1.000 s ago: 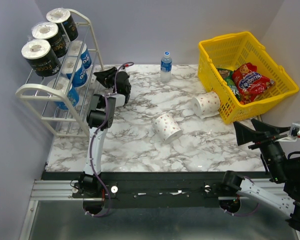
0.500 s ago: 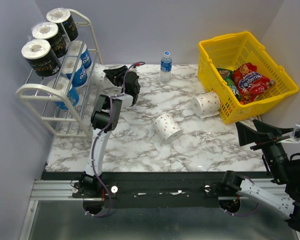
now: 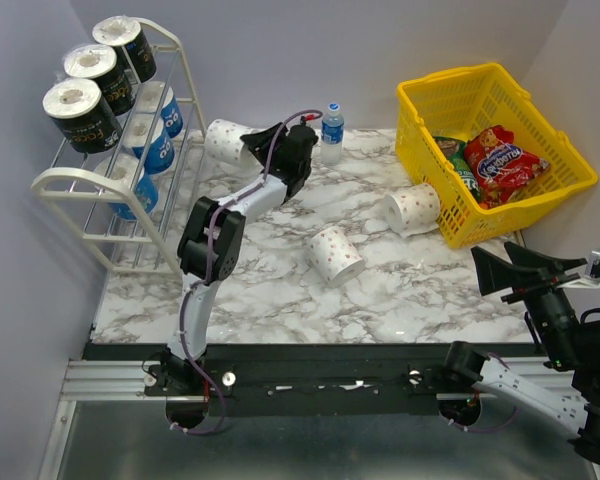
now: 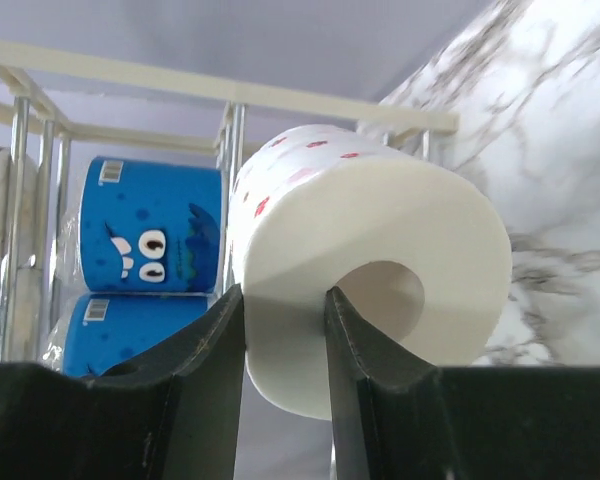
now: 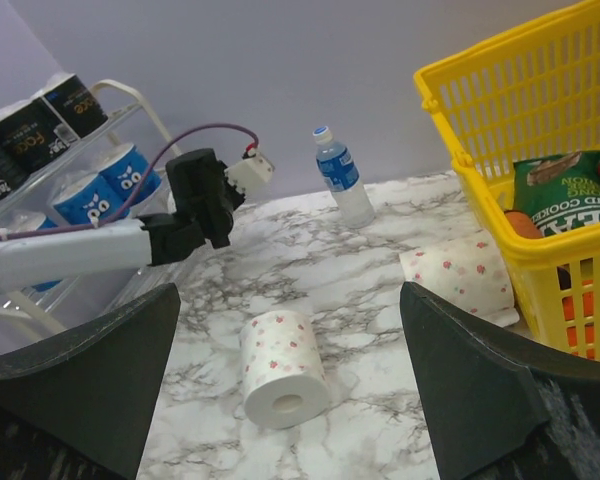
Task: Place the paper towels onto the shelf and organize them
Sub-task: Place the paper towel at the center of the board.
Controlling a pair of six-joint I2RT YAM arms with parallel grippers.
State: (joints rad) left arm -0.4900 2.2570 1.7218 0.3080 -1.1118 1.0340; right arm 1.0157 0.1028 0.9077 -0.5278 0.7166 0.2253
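I will bring my left gripper back, tip it downward, lower the dotted roll onto the tabletop between shelf (image 3: 68, 176) and middle roll and release it there, since that spot is bare.
My left gripper (image 3: 248, 146) is shut on a white paper towel roll with reddish dots (image 3: 223, 140), one finger in its core, held raised beside the right end of the white shelf (image 3: 68, 176). In the left wrist view the gripper (image 4: 285, 300) pinches the roll's wall (image 4: 380, 235). Blue rolls (image 4: 145, 240) sit behind the shelf bars. Three black rolls (image 3: 80, 112) lie on the top tier and blue rolls (image 3: 158, 135) on the middle tier. Two dotted rolls lie on the table, one in the middle (image 3: 335, 255) and one by the basket (image 3: 412, 208). My right gripper (image 3: 515, 268) is open and empty at the front right.
A yellow basket (image 3: 450, 100) with snack packs stands at the back right. A small water bottle (image 3: 331, 132) stands at the back centre, close to my left wrist. In the right wrist view the middle roll (image 5: 280, 375) lies between my open fingers' line of sight.
My left arm has stretched out to the right and back, away from the shelf's lower end, carrying the dotted roll up into view. The right arm has barely moved.
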